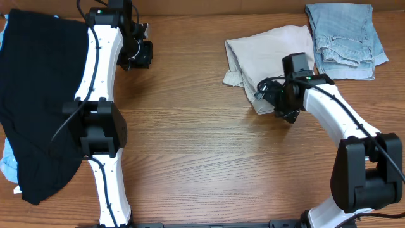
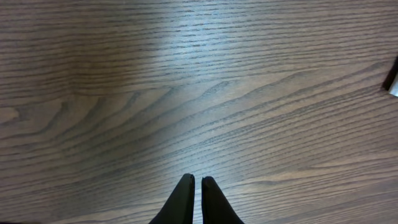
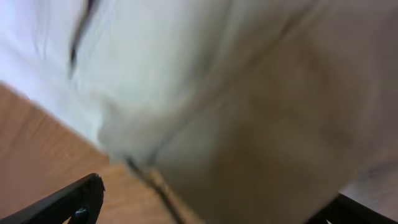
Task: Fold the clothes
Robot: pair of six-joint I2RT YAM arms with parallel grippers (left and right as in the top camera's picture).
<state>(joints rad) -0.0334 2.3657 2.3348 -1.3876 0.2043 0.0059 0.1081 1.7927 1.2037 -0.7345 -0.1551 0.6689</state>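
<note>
My open right gripper moves down and outward onto the near part of the beige khaki shorts (image 1: 266, 54) (image 3: 249, 165) next and closes, since that cloth lies below and outward.
The beige khaki shorts (image 1: 266, 54) lie folded at the back right of the table. My right gripper (image 1: 271, 95) hangs over their near edge, open; in the right wrist view (image 3: 219, 193) its fingertips (image 3: 84, 196) stand wide apart with blurred beige cloth (image 3: 249, 93) close below and between them, nothing gripped. A black garment (image 1: 38, 101) is spread at the far left. Folded light-blue denim shorts (image 1: 345, 38) sit at the back right corner. My left gripper (image 1: 138, 54) is at the back left, shut and empty (image 2: 196, 182) over bare wood.
A strip of light-blue cloth (image 1: 7, 161) pokes out under the black garment at the left edge. The wooden table (image 1: 202, 152) stretches between the two arms. The left arm's base (image 1: 142, 225) stands beside the black garment.
</note>
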